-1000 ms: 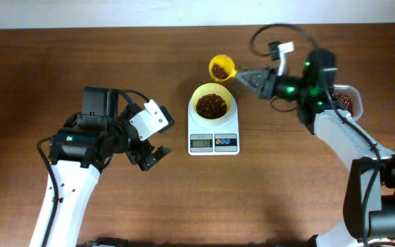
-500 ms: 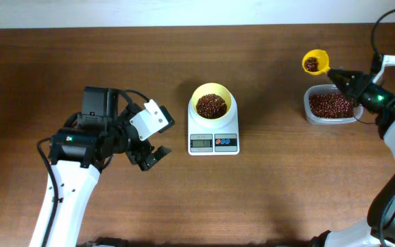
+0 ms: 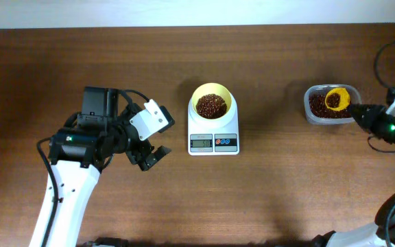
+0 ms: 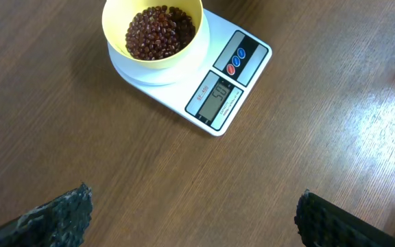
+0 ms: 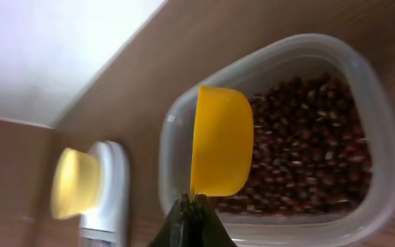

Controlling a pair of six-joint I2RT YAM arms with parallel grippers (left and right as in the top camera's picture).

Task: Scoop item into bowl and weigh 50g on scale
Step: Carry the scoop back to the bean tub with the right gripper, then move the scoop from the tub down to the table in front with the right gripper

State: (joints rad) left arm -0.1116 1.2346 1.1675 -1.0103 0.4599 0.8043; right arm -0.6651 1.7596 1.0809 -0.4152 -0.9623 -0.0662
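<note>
The scoop will be released next, once my right gripper moves back, toward the scale [image 3: 213, 134] and down, as bare tabletop lies below the gripper, to its left in the overhead view.
The pale yellow bowl [image 3: 212, 101] holds a heap of dark red-brown beans [image 3: 211, 105] and stands on the white scale [image 3: 213, 134]; both also show in the left wrist view, bowl [image 4: 152, 34] and scale [image 4: 228, 89]. My right gripper [image 3: 359, 113] is shut on the yellow scoop [image 3: 336, 99], whose cup is over the clear tub [image 3: 314, 116] of beans [image 5: 307, 151]. The right wrist view shows the scoop [image 5: 221, 140] tipped on its side over the tub [image 5: 382, 123]. My left gripper [image 3: 151, 158] is open and empty, left of the scale.
The table's back edge meets a white wall at the top of the overhead view. The left arm [image 3: 88, 137] stands over the left half of the wooden table. A black cable [image 3: 389, 51] loops near the right arm.
My right gripper has carried the scoop from beside the bowl rightward and down into the clear tub. The left arm has not moved.
</note>
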